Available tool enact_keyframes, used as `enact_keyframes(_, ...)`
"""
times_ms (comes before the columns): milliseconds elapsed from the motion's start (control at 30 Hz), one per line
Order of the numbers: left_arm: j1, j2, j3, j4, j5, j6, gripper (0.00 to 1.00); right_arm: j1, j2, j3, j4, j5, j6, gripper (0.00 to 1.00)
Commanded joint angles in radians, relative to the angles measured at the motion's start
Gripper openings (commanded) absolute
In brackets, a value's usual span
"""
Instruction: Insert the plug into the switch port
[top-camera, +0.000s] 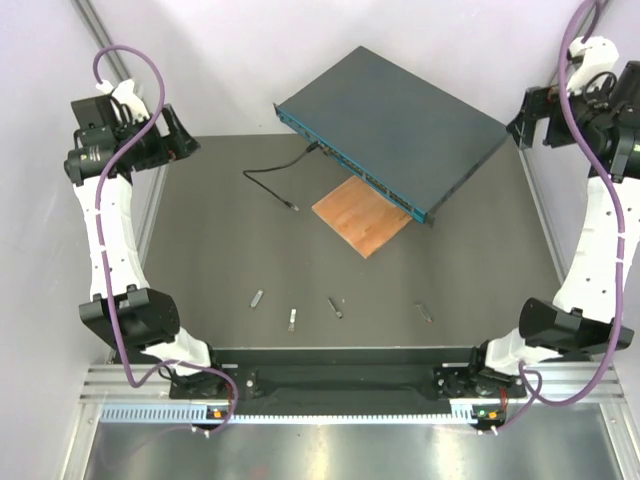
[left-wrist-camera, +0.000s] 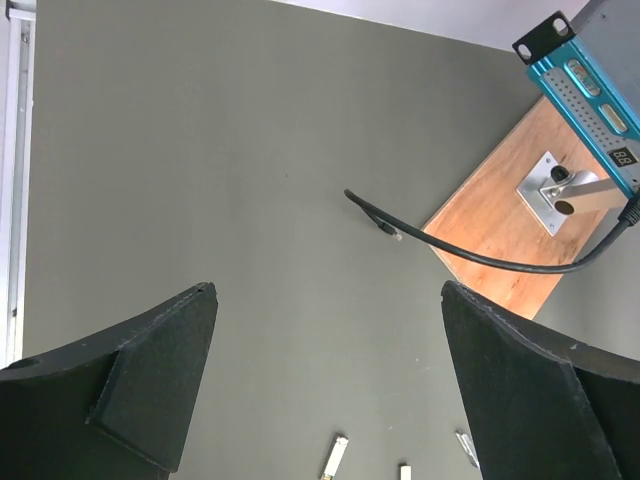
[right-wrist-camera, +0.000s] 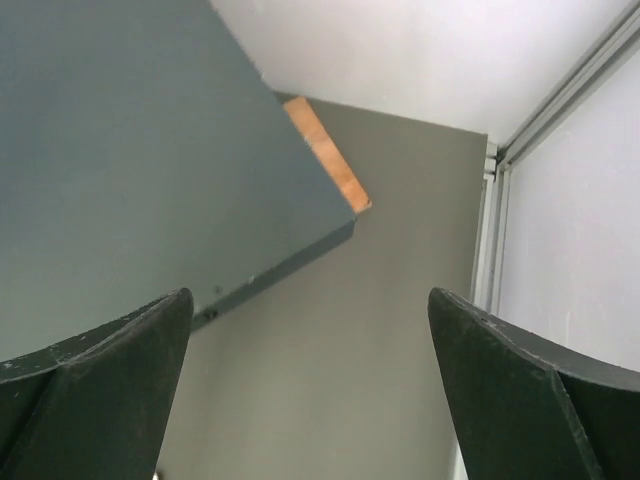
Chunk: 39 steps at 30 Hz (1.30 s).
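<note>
The lone end metal module lies clear of the others, so my right gripper moves back and down, to the left in the top view, onto it next.
The switch (top-camera: 395, 125), a flat dark blue-grey box with a teal front face, stands tilted at the back of the table, its front resting over a wooden board (top-camera: 362, 215). A black cable (top-camera: 268, 180) runs from the switch front to a loose plug (top-camera: 292, 207) lying on the mat. In the left wrist view the plug (left-wrist-camera: 392, 231) lies ahead, with the teal face (left-wrist-camera: 590, 95) at the upper right. My left gripper (left-wrist-camera: 328, 290) is open and empty, high at the left. My right gripper (right-wrist-camera: 310, 295) is open and empty, high beside the switch's right corner (right-wrist-camera: 140, 150).
Several small metal modules (top-camera: 292, 319) lie in a row on the mat near the front edge. A metal bracket (left-wrist-camera: 555, 190) sits on the wooden board under the switch face. White walls close in the left, right and back sides.
</note>
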Motion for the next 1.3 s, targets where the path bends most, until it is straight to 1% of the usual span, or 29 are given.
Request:
enact_keyframes(0, 0.000, -0.065, -0.032, 0.054, -0.017, -0.008, 0.99, 0.001, -0.080, -0.017, -0.111, -0.019, -0.125, 1.00)
enact_keyframes(33, 0.000, -0.085, -0.045, 0.061, -0.015, -0.007, 0.99, 0.001, -0.113, -0.033, -0.137, -0.011, -0.196, 1.00)
enact_keyframes(67, -0.001, -0.094, -0.073, 0.072, -0.015, -0.010, 0.99, 0.001, -0.132, -0.053, -0.182, -0.001, -0.231, 1.00)
enact_keyframes(167, 0.000, -0.128, -0.124, 0.107, 0.001, -0.022, 0.99, -0.001, -0.232, -0.171, -0.236, 0.053, -0.357, 1.00)
enact_keyframes(200, 0.000, -0.134, -0.135, 0.123, 0.008, -0.028, 0.99, -0.001, -0.264, -0.245, -0.240, 0.080, -0.379, 1.00)
enact_keyframes(267, -0.001, -0.145, -0.156, 0.135, 0.020, -0.048, 0.99, -0.001, -0.351, -0.326, -0.256, 0.100, -0.441, 1.00)
enact_keyframes(300, 0.000, -0.148, -0.160, 0.140, 0.023, -0.054, 0.99, -0.001, -0.379, -0.408, -0.263, 0.114, -0.464, 1.00)
enact_keyframes(367, -0.001, -0.149, -0.160, 0.150, 0.032, -0.069, 0.99, -0.002, -0.452, -0.497, -0.280, 0.125, -0.547, 1.00)
enact_keyframes(400, -0.001, -0.149, -0.158, 0.153, 0.035, -0.074, 0.99, -0.002, -0.474, -0.593, -0.277, 0.145, -0.575, 1.00)
enact_keyframes(433, 0.000, -0.148, -0.158, 0.158, 0.038, -0.076, 0.99, -0.001, -0.511, -0.640, -0.280, 0.150, -0.636, 1.00)
enact_keyframes(467, 0.000, -0.148, -0.155, 0.160, 0.038, -0.082, 0.99, -0.002, -0.526, -0.684, -0.291, 0.153, -0.668, 1.00)
enact_keyframes(500, 0.000, -0.149, -0.157, 0.161, 0.040, -0.083, 0.99, -0.001, -0.537, -0.767, -0.296, 0.156, -0.699, 1.00)
enact_keyframes(567, -0.001, -0.149, -0.154, 0.161, 0.040, -0.085, 0.99, -0.001, -0.557, -0.839, -0.312, 0.153, -0.776, 0.98)
enact_keyframes(600, 0.000, -0.153, -0.155, 0.163, 0.037, -0.085, 0.99, -0.001, -0.563, -0.905, -0.315, 0.144, -0.816, 0.97)
enact_keyframes(733, 0.000, -0.159, -0.160, 0.164, 0.041, -0.083, 0.99, 0.019, -0.580, -1.060, -0.290, 0.128, -0.870, 0.89)
enact_keyframes(800, 0.000, -0.166, -0.167, 0.169, 0.043, -0.083, 0.99, 0.042, -0.594, -1.146, -0.227, 0.131, -0.870, 0.89)
enact_keyframes(867, 0.000, -0.169, -0.178, 0.178, 0.045, -0.093, 0.99, 0.115, -0.623, -1.203, -0.156, 0.143, -0.864, 0.88)
enact_keyframes(900, 0.000, -0.169, -0.180, 0.187, 0.049, -0.094, 0.99, 0.175, -0.647, -1.264, -0.132, 0.163, -0.862, 0.87)
enact_keyframes(967, 0.000, -0.169, -0.180, 0.190, 0.048, -0.102, 0.99, 0.237, -0.677, -1.326, -0.048, 0.188, -0.860, 0.83)
enact_keyframes(1000, 0.000, -0.171, -0.178, 0.195, 0.048, -0.103, 0.99, 0.310, -0.686, -1.384, -0.024, 0.220, -0.862, 0.82)
enact_keyframes(1033, 0.000, -0.168, -0.175, 0.193, 0.048, -0.105, 0.99, 0.342, -0.700, -1.409, 0.018, 0.238, -0.864, 0.80)
enact_keyframes(1067, 0.000, -0.169, -0.175, 0.196, 0.048, -0.108, 0.99, 0.373, -0.701, -1.430, 0.037, 0.258, -0.862, 0.79)
enact_keyframes(1100, -0.001, -0.168, -0.175, 0.198, 0.048, -0.109, 0.99, 0.431, -0.697, -1.467, 0.056, 0.297, -0.857, 0.79)
enact_keyframes(1167, 0.000, -0.168, -0.177, 0.203, 0.049, -0.116, 0.99, 0.490, -0.680, -1.508, 0.115, 0.335, -0.844, 0.77)
enact_keyframes(1200, -0.001, -0.168, -0.178, 0.204, 0.049, -0.119, 0.99, 0.546, -0.658, -1.518, 0.132, 0.366, -0.822, 0.76)
enact_keyframes(1267, -0.001, -0.168, -0.181, 0.209, 0.054, -0.126, 0.99, 0.603, -0.626, -1.525, 0.183, 0.393, -0.785, 0.75)
